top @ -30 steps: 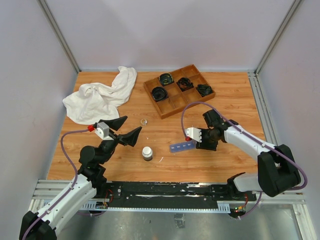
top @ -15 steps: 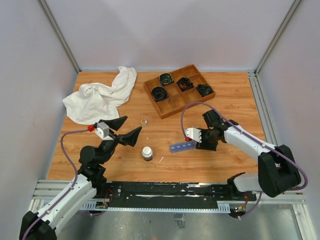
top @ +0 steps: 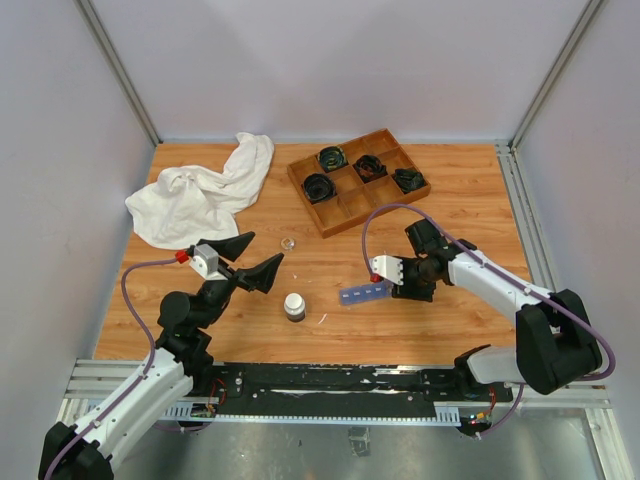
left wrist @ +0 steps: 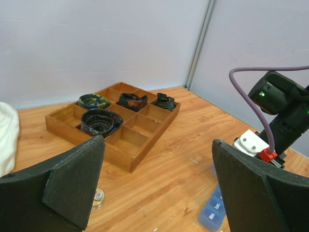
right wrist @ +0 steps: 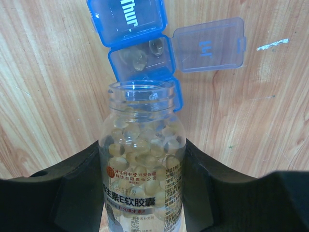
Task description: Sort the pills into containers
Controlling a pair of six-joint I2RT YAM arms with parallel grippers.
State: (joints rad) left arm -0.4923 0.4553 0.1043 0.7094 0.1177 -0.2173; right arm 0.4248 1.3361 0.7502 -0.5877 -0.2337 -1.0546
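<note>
My left gripper moves outward and down onto the small round disc (top: 288, 243) (left wrist: 98, 198) next, tipping its fingers toward the wood because the disc lies low there.
My right gripper (right wrist: 142, 162) is shut on a clear, uncapped bottle (right wrist: 142, 145) full of pale yellowish pills (right wrist: 145, 145). The bottle's mouth points at the blue containers strip (right wrist: 140, 58) lying on the wood. One compartment has its lid (right wrist: 208, 44) flipped open and holds a couple of pills (right wrist: 140, 54); the compartment beside it is closed and marked "Thur" (right wrist: 128, 19). In the top view the containers (top: 364, 293) lie just left of my right gripper (top: 405, 278). My left gripper (top: 267, 248) hangs open above the table, nothing between its fingers (left wrist: 77, 179).
A dark bottle with a white cap (top: 294, 305) stands near the front middle, with a small round disc (top: 288, 243) behind it. A brown wooden divided tray (top: 345, 205) with rolled-up dark fabric bands sits at the back. A white towel (top: 200, 190) lies at the back left.
</note>
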